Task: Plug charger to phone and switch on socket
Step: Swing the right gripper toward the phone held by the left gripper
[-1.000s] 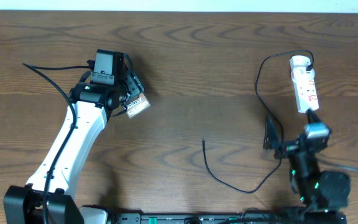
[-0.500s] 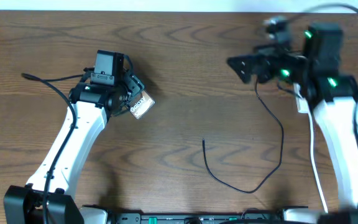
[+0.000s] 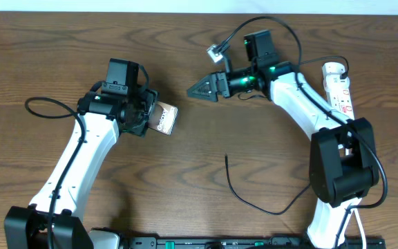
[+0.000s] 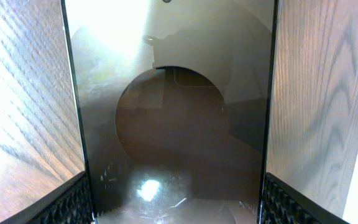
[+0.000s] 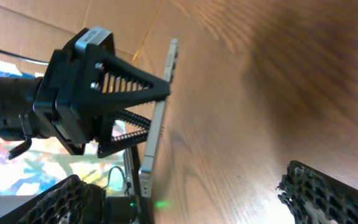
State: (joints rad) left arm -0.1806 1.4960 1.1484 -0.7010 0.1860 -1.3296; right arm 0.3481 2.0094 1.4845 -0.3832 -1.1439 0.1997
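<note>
My right gripper will next move across and a little back to close on the phone's exposed edge (image 3: 173, 120) (image 5: 154, 135), because that edge is to its left in the overhead view.
My left gripper (image 3: 150, 114) is shut on the phone (image 3: 167, 120), a dark brown slab with white lettering, and holds it left of centre. In the left wrist view the phone (image 4: 173, 124) fills the space between the two fingers (image 4: 179, 208). My right gripper (image 3: 197, 90) is open and empty, just right of the phone and pointing at it. The right wrist view shows the phone (image 5: 157, 127) edge-on in the left gripper (image 5: 104, 81), ahead of the right fingers (image 5: 194, 199). The charger's (image 3: 254, 204) loose tip lies on the table at centre front. The socket (image 3: 338, 86) lies at the back right.
The wooden table (image 3: 206, 145) carries only these things. The right arm (image 3: 302, 90) reaches across the back right, over part of the charger cable. A black bar (image 3: 220, 242) runs along the front edge. Robot cables loop above both arms.
The right arm swung up from the front right, then left to just right of the phone. The left gripper turned the phone and shifted it slightly right.
</note>
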